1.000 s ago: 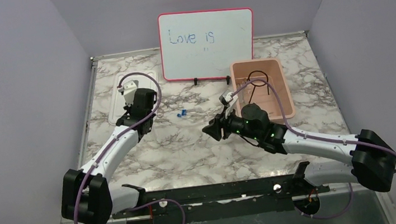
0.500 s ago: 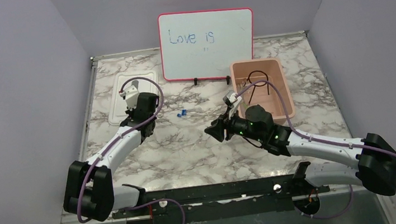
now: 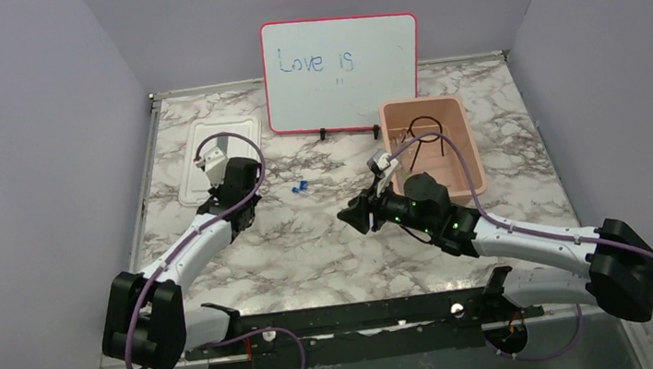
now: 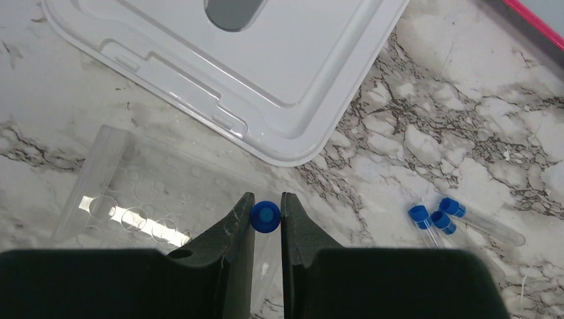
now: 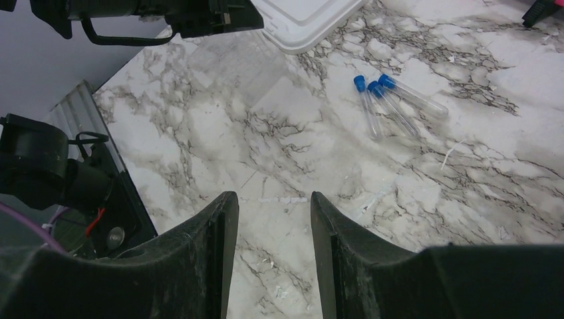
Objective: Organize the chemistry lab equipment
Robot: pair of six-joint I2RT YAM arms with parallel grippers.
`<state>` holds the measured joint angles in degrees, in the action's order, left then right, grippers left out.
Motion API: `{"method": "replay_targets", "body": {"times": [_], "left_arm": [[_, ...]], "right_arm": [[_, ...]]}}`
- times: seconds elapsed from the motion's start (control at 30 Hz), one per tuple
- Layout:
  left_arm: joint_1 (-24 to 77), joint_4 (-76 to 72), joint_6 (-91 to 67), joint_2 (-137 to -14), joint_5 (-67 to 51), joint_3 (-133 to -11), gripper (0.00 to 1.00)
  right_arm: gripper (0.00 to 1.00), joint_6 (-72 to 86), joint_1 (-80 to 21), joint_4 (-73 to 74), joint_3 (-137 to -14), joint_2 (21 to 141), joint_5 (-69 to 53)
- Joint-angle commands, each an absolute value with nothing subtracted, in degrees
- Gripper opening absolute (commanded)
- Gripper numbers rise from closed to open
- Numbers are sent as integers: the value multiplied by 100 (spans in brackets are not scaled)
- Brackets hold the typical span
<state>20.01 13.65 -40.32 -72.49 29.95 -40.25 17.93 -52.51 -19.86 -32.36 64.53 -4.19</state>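
Note:
I will next lower my left gripper and move it toward the loose tubes, onto the rack's corner on their side, because round holes there suit the upright tube.
My left gripper [image 4: 267, 212] is shut on a clear blue-capped tube [image 4: 266, 216], held upright over the right edge of a clear plastic rack [image 4: 126, 193] with round holes. In the top view this gripper [image 3: 232, 204] hangs just in front of the white lid. Three more blue-capped tubes [image 4: 439, 219] lie together on the marble to its right; they also show in the top view [image 3: 302, 188] and the right wrist view [image 5: 392, 106]. My right gripper [image 5: 269, 219] is open and empty above bare marble, near side of those tubes [image 3: 351, 214]. A black wire ring [image 3: 425, 127] stands in the pink tub.
The white lid [image 4: 279, 73] lies flat just beyond the rack at the back left [image 3: 202, 134]. The pink tub [image 3: 465, 145] sits at the back right. The pink-framed whiteboard [image 3: 342, 71] stands at the back centre.
My left wrist has shifted a little toward the near side, still holding the tube. My right gripper has barely moved.

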Motion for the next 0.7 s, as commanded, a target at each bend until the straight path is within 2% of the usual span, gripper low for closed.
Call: {"method": "replay_targets", "body": {"times": [0.0, 0.23, 0.67], "left_arm": [[2264, 1433, -4416, -7163, 2731, -3923, 12], [2942, 1567, -4465, -7353, 3309, -4110, 12], [3540, 1605, -4358, -7831, 4010, -4163, 13]], "right_arm": [[48, 1696, -5283, -1966, -3216, 6537, -299], [48, 1704, -5289, -1925, -3234, 6574, -203], [48, 1844, -5287, -1816, -3266, 6679, 133]]}}
